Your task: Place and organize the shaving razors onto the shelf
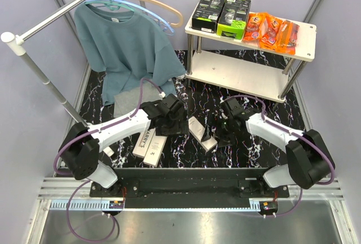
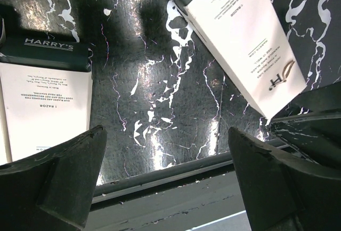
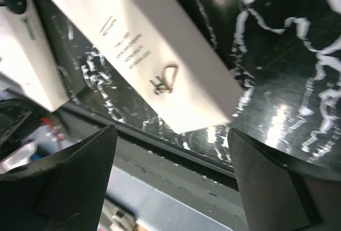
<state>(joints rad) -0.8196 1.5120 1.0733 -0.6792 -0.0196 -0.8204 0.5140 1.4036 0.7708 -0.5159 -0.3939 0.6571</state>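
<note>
The third box is slanted. I need to move my right gripper outward over the box's white printed side next and turn it so that it straddles the box's long sides.
The cream two-tier shelf stands at the back right. Its top board holds two black-and-lime boxes and several orange plastic bags. Two white HARRY'S boxes lie side by side near the front edge, and a third lies between the arms. My left gripper hangs open and empty between them; its wrist view shows one box at left and the third at upper right. My right gripper is open and empty just right of the third box.
A metal clothes rail with hangers and a teal shirt fills the back left. A folded grey cloth lies below the shirt. The table's front edge runs just beneath both grippers.
</note>
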